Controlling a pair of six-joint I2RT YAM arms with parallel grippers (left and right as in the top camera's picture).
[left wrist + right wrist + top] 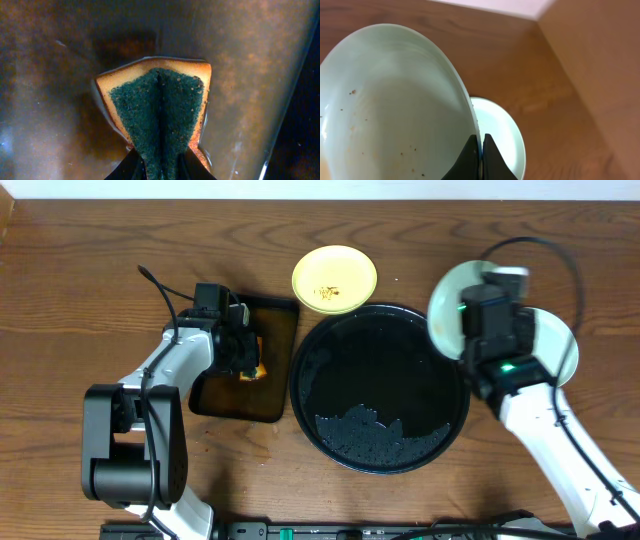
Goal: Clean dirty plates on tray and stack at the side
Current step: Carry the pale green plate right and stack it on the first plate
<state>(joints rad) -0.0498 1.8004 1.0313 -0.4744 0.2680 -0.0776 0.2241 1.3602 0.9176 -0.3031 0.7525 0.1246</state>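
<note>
The right gripper moves down and to the right in the overhead view next, then sets its plate on the second mint plate.
My right gripper (481, 155) is shut on the rim of a pale mint plate (395, 110) with brown specks, holding it tilted above the table. Overhead, this plate (448, 305) hangs by the right rim of the round black tray (380, 387), under the right gripper (487, 305). A second mint plate (502, 135) lies flat on the wood below it, and shows overhead (558, 345) at the right. A yellow plate (334, 278) with crumbs sits on the table behind the tray. My left gripper (160, 170) is shut on a green-and-orange sponge (157, 105).
The sponge (252, 368) and the left gripper (243, 352) hang over a rectangular dark tray (240, 395) left of the round tray, with its wet floor (50, 100) right under the sponge. Water droplets cover the round tray's front part. Wooden table all round.
</note>
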